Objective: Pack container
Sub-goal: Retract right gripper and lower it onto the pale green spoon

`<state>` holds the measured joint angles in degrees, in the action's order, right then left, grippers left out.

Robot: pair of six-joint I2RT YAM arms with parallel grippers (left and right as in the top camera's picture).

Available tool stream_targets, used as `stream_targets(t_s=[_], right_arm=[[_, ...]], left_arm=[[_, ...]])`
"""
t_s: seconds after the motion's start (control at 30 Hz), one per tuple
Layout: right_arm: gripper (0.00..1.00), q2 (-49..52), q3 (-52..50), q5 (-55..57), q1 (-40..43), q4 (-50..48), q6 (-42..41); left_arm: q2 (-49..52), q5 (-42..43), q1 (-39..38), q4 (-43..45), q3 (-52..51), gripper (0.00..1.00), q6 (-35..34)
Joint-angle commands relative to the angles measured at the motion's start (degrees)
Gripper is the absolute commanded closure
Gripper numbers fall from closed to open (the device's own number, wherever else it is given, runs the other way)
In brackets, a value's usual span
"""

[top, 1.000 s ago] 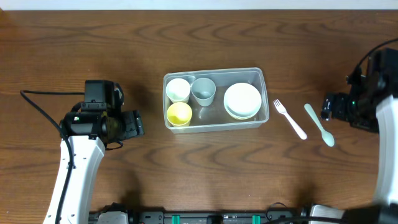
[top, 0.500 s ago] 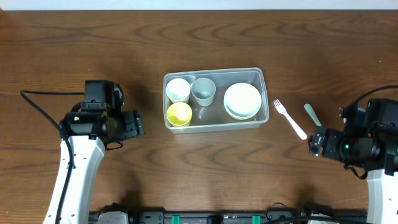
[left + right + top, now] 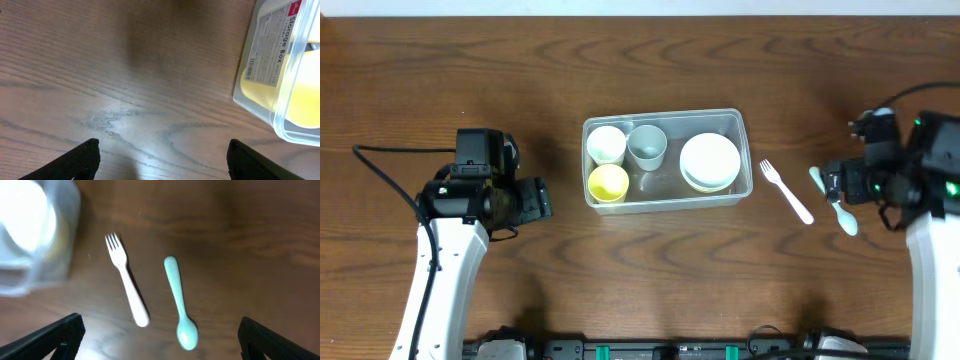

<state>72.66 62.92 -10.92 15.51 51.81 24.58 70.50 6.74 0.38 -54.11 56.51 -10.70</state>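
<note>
My right gripper is due to bring its fingers down and back astride the mint spoon's bowl (image 3: 848, 224) (image 3: 187, 334), which has bare wood on both sides.
The clear rectangular container (image 3: 744, 150) sits mid-table and holds a white cup (image 3: 606, 143), a grey cup (image 3: 647, 146), a yellow cup (image 3: 608, 183) and stacked white bowls (image 3: 709, 161). A white fork (image 3: 786, 191) and a mint spoon (image 3: 842, 212) lie on the table to its right. My right gripper (image 3: 830, 186) is open and empty, above the spoon; the right wrist view shows the fork (image 3: 126, 281) and the spoon (image 3: 179, 302) between its fingers (image 3: 160, 340). My left gripper (image 3: 542, 198) is open and empty, left of the container (image 3: 260, 105).
The wooden table (image 3: 650, 270) carries nothing else. A label is stuck on the container's side (image 3: 270, 42). Black cables trail behind both arms at the table's left and right sides.
My right arm has moved slightly inward from the right, and its gripper now sits over the spoon. The left arm and the container's contents have not moved.
</note>
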Motion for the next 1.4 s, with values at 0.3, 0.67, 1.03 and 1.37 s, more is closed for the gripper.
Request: stream_targets(t_s=[0.3,0.67,1.03,1.37], right_arm=[[0.01,18.27,-0.15,8.57,4.13,0.7,13.81],[0.01,24.11,-3.52,17.27,5.33,-1.01,12.09],[0.01,24.22,-9.7,18.01,6.34,-6.95,9.75],[0.03,27.54,-10.12,15.52,6.23,-8.9,9.75]], left_arm=[[-0.09,0.17,0.35,-0.24,-0.11,0.18,-0.57],[-0.09,0.15,0.35,-0.46,-0.11,0.18,-0.55],[-0.09,0.17,0.35,-0.66,-0.11,0.18,-0.57],[-0.09,0.17,0.35,-0.72,-0.11,0.18,-0.55]])
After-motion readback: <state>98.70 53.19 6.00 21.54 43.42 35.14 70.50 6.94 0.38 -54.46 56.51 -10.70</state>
